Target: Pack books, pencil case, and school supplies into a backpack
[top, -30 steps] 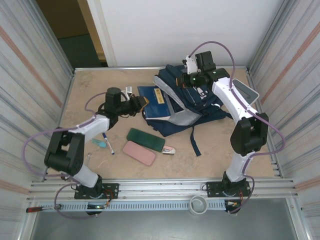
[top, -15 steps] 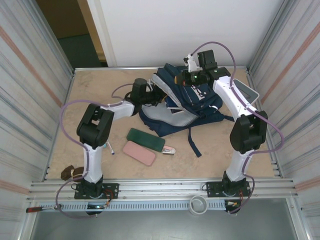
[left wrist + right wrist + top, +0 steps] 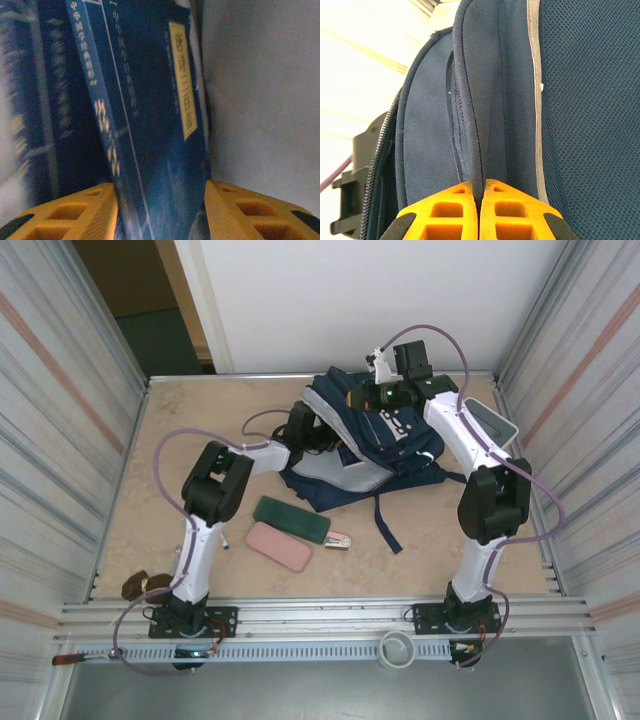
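The books stand inside the backpack, so my right gripper will next carry the held fold of the backpack's rim slightly toward the backpack's opening (image 3: 345,459) and release it there.
The navy-blue backpack (image 3: 385,445) lies at the back middle of the table with its mouth to the left. My right gripper (image 3: 479,187) is shut on a fold of the backpack's rim (image 3: 470,125) and holds it up; from above it sits at the bag's top edge (image 3: 378,396). My left gripper (image 3: 161,192) is inside the mouth, its yellow fingers (image 3: 80,210) apart. A navy book (image 3: 150,115) with gold print stands between and beyond them, beside another book (image 3: 50,100) and the pale lining (image 3: 260,100). The pink-and-silver stapler (image 3: 338,539) lies on the table.
A green pencil case (image 3: 291,519) and a pink one (image 3: 278,545) lie in front of the backpack. A white box with a grey top (image 3: 490,420) sits at the right wall. A backpack strap (image 3: 385,520) trails forward. Corrugated walls close in both sides.
My left arm swung right from the open table and carried the book into the backpack's mouth. Its jaws have since spread apart. The right gripper kept its hold on the rim.
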Robot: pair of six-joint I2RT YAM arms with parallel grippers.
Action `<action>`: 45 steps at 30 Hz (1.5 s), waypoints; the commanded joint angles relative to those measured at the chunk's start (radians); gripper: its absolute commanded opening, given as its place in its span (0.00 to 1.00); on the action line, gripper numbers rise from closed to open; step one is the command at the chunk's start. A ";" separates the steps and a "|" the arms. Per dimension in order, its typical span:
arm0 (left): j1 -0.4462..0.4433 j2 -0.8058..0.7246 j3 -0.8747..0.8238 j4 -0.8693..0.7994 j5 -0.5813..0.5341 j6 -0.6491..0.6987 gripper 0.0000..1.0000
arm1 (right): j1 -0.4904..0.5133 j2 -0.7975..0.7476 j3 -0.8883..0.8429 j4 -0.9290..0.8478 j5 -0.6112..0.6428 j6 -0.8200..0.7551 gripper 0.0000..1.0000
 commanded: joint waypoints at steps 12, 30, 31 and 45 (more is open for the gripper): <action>-0.022 -0.077 -0.093 -0.179 -0.079 0.169 0.55 | -0.008 0.003 -0.043 0.159 -0.096 0.059 0.00; -0.044 -0.001 0.009 0.041 0.115 0.163 0.40 | 0.032 0.071 -0.005 0.126 -0.130 0.036 0.00; -0.038 -0.020 -0.014 0.036 0.115 0.173 0.41 | 0.030 0.074 0.001 0.116 -0.130 0.023 0.00; 0.105 -0.552 -0.586 -0.072 0.055 0.354 0.54 | 0.003 0.187 0.179 -0.158 -0.127 -0.255 0.01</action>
